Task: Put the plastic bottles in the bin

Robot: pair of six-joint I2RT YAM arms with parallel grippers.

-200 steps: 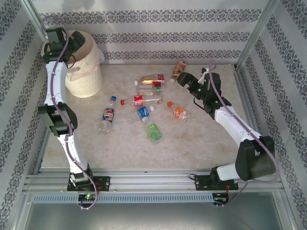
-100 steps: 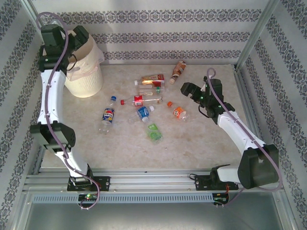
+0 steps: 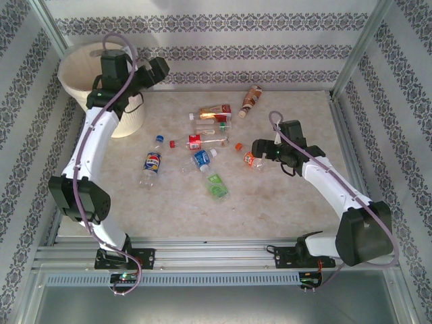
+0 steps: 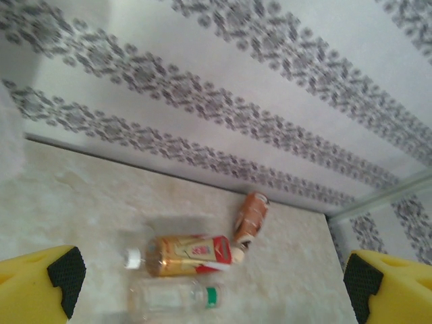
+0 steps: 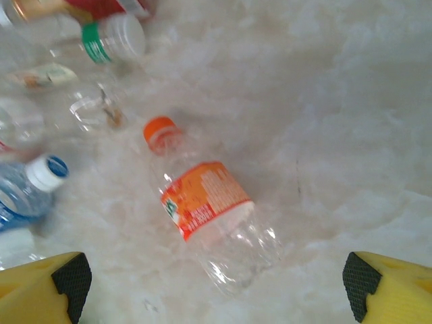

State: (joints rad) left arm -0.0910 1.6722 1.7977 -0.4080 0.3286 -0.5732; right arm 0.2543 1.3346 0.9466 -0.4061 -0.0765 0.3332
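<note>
The bottle lies slanted below my open fingers. My right gripper will turn next as it goes down to the orange label [image 3: 250, 159] [image 5: 206, 198].
Several plastic bottles lie scattered mid-table. An orange-label bottle [image 3: 251, 159] [image 5: 206, 216] lies flat on the table below the open fingers of my right gripper [image 3: 260, 150] [image 5: 212, 287], which is still well above it. The cream bin [image 3: 75, 62] stands at the far left corner. My left gripper [image 3: 156, 69] [image 4: 212, 283] is open and empty, raised just right of the bin and facing the back wall. Below it lie a tea bottle with a red and yellow label [image 4: 189, 255], a brown bottle [image 4: 252, 216] and a clear bottle with a green band [image 4: 172, 297].
More bottles lie left of the right gripper: a blue-label one [image 3: 200, 159] [image 5: 27, 192], a red-label one [image 3: 196, 142], a green one [image 3: 217, 186] and a dark blue one [image 3: 152, 164]. Patterned walls close in the table on three sides.
The left arm has swung from over the bin to its right side. The right gripper has moved toward me and left, down over the orange-label bottle. The left part of the bin's rim is now in view.
</note>
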